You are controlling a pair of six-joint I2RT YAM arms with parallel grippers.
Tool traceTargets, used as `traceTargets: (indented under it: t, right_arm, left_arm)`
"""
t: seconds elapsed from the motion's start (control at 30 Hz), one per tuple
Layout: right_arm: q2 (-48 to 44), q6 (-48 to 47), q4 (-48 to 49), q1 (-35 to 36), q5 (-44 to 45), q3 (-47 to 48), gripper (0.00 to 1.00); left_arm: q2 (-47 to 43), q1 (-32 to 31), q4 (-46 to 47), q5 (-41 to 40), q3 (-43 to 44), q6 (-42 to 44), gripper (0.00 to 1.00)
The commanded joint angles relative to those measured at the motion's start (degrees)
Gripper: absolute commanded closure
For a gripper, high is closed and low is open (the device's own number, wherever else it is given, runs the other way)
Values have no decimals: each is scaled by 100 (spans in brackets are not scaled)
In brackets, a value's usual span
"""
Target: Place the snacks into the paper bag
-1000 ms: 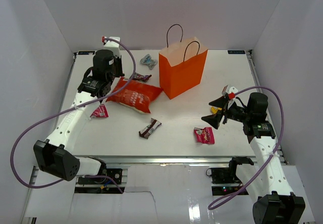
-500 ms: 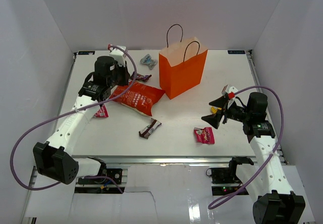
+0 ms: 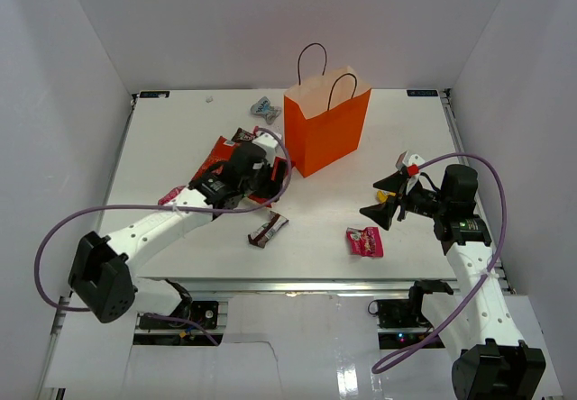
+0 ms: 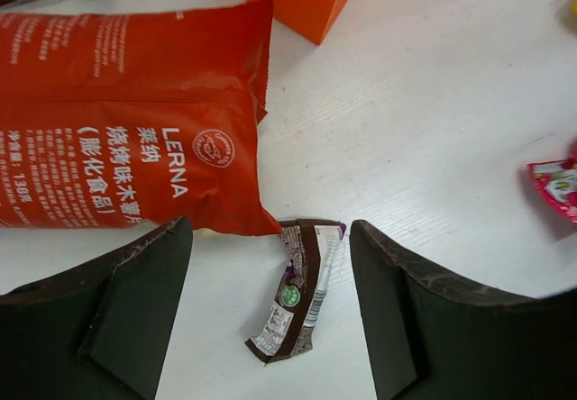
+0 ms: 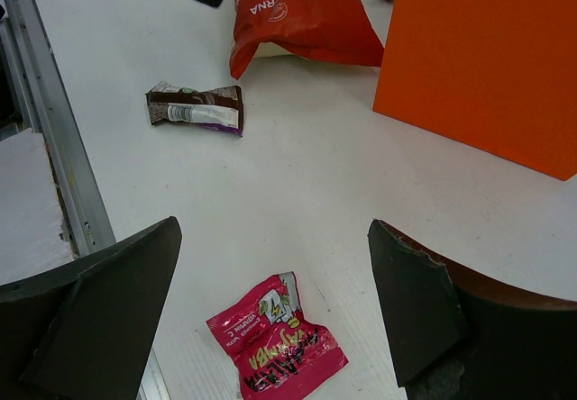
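Observation:
I should next move my left gripper down over the red chip bag's corner beside the candy bar and close on it, because that corner points between my open fingers.
The orange paper bag stands upright at the back centre. My left gripper hangs open over the near end of the red chip bag, and a small brown candy bar lies on the table between its fingers. On the right, my right gripper is open above a pink packet and holds nothing. A second brown bar and a silvery-blue wrapper lie at the back left.
The left arm covers most of the chip bag in the top view. White walls close in the table at the back and on both sides. A metal rail runs along the near edge.
My left arm has swung from the back left across the chip bag to the middle of the table, and its gripper has opened. The right arm has not moved.

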Motion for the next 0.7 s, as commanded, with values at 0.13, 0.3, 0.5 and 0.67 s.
traceTargets:
  t: [0.13, 0.3, 0.5, 0.67]
  right_arm:
    - [16, -100, 18, 29, -43, 51, 10]
    - [7, -108, 9, 29, -60, 51, 10]
    - [7, -117, 0, 29, -60, 60, 10]
    - [7, -135, -8, 29, -95, 69, 10]
  left_arm:
    - [892, -862, 349, -2936, -121, -68, 19]
    - [1490, -933, 832, -3412, -191, 239, 20]
    - [2297, -933, 1210, -3500, -8, 520, 20]
    - [2624, -942, 1429, -3745, 2, 661, 20]
